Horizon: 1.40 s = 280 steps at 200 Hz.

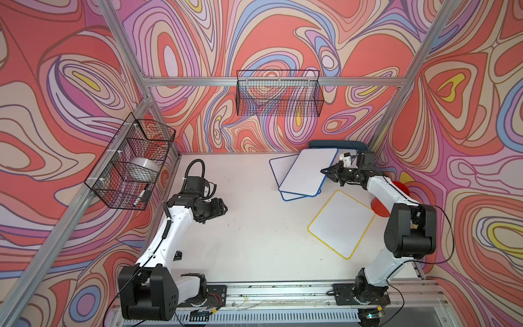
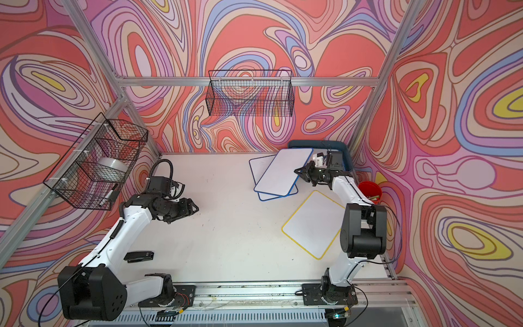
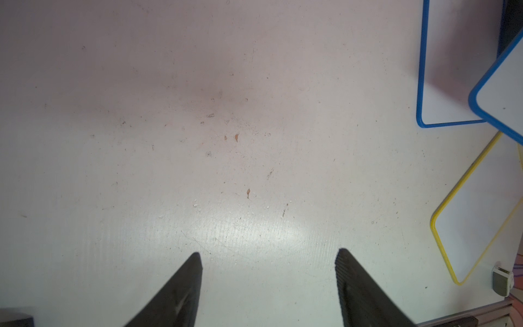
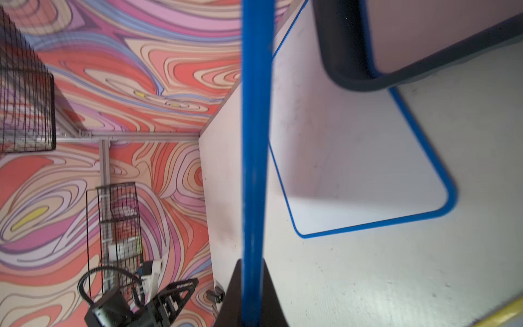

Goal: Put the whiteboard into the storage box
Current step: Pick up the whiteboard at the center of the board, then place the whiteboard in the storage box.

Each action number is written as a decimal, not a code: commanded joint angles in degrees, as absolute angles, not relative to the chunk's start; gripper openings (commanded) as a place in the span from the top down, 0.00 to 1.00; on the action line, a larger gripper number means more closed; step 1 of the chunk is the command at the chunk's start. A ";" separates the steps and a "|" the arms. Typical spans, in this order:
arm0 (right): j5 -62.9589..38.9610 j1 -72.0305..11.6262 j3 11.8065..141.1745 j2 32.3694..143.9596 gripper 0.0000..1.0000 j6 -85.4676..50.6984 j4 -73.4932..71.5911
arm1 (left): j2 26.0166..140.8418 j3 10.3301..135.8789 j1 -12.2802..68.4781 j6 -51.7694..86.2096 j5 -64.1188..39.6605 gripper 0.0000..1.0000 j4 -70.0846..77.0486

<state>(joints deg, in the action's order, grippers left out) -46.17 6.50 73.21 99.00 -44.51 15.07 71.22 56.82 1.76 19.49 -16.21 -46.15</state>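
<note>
The robot's right gripper should next turn the board it holds, carry it outward and then down into the dark teal storage box, and release it there, because most of the board hangs outside.
My right gripper (image 1: 324, 171) (image 4: 253, 263) is shut on the edge of a blue-framed whiteboard (image 1: 307, 171) (image 2: 281, 171), holding it tilted above the table. Its blue edge (image 4: 256, 141) runs straight between the fingers in the right wrist view. Beneath it, a second blue-framed whiteboard (image 1: 278, 170) (image 4: 353, 170) lies flat. A yellow-framed whiteboard (image 1: 341, 223) (image 2: 312, 223) lies nearer the front. The dark teal storage box (image 1: 359, 145) (image 2: 342, 145) (image 4: 339, 70) sits in the back right corner, partly hidden by the held board and my arm. My left gripper (image 1: 225, 209) (image 3: 268, 254) hangs open over bare table.
A red bucket (image 1: 379, 208) (image 2: 369, 189) stands by the right wall behind my right arm. Black wire baskets hang on the left wall (image 1: 133, 167) and the back wall (image 1: 278, 93). A small black object (image 2: 138, 256) lies by my left arm.
</note>
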 commanded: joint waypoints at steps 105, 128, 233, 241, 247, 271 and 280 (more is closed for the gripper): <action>-27.63 12.21 67.03 101.21 1.00 -76.06 -24.72 | 70.67 56.25 0.53 18.63 -18.10 0.29 -46.85; -24.75 12.61 68.46 104.05 1.00 -76.30 -25.13 | 70.66 56.25 0.35 18.55 -18.36 0.29 -46.76; -7.40 12.83 65.35 102.51 1.00 -76.15 -25.86 | 71.54 56.07 -0.70 18.81 -21.50 0.29 -45.70; -6.81 12.83 65.46 102.78 1.00 -75.74 -25.31 | 71.47 55.99 -0.78 18.81 -21.44 0.29 -45.70; -6.46 12.83 65.54 102.98 1.00 -75.48 -24.97 | 71.41 55.99 -0.86 18.81 -21.36 0.29 -45.70; -8.57 12.83 67.82 105.32 0.99 -74.37 -24.22 | 71.54 55.99 -1.09 18.81 -21.53 0.29 -45.59; -10.03 12.83 69.05 106.57 0.97 -74.27 -24.05 | 71.63 55.96 -1.14 18.81 -21.70 0.30 -45.70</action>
